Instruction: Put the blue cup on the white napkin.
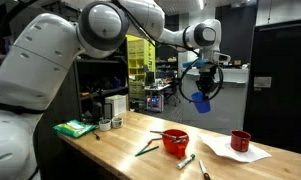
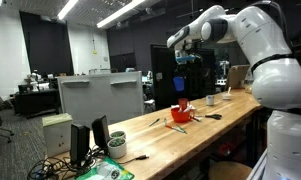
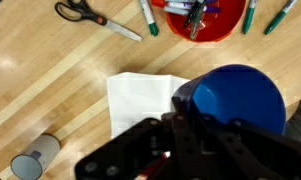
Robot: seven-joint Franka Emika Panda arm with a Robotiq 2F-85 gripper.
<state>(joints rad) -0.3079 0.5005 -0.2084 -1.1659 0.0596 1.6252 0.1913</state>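
My gripper carries the blue cup outward and down, clear of the dark red cup, next. The napkin's bare part lies there, below and outward of my gripper.
My gripper is shut on the blue cup and holds it high above the wooden table. The cup and gripper also show in an exterior view. In the wrist view the blue cup is clamped at its rim by a dark finger, and the white napkin lies flat on the table below, just left of the cup. In an exterior view the napkin lies at the table's right end, below and to the right of the held cup.
A dark red cup stands on the napkin. A red bowl holding pens sits mid-table, with markers and scissors near it. A green pad and small potted plants lie at the left end. A small grey cup stands upright.
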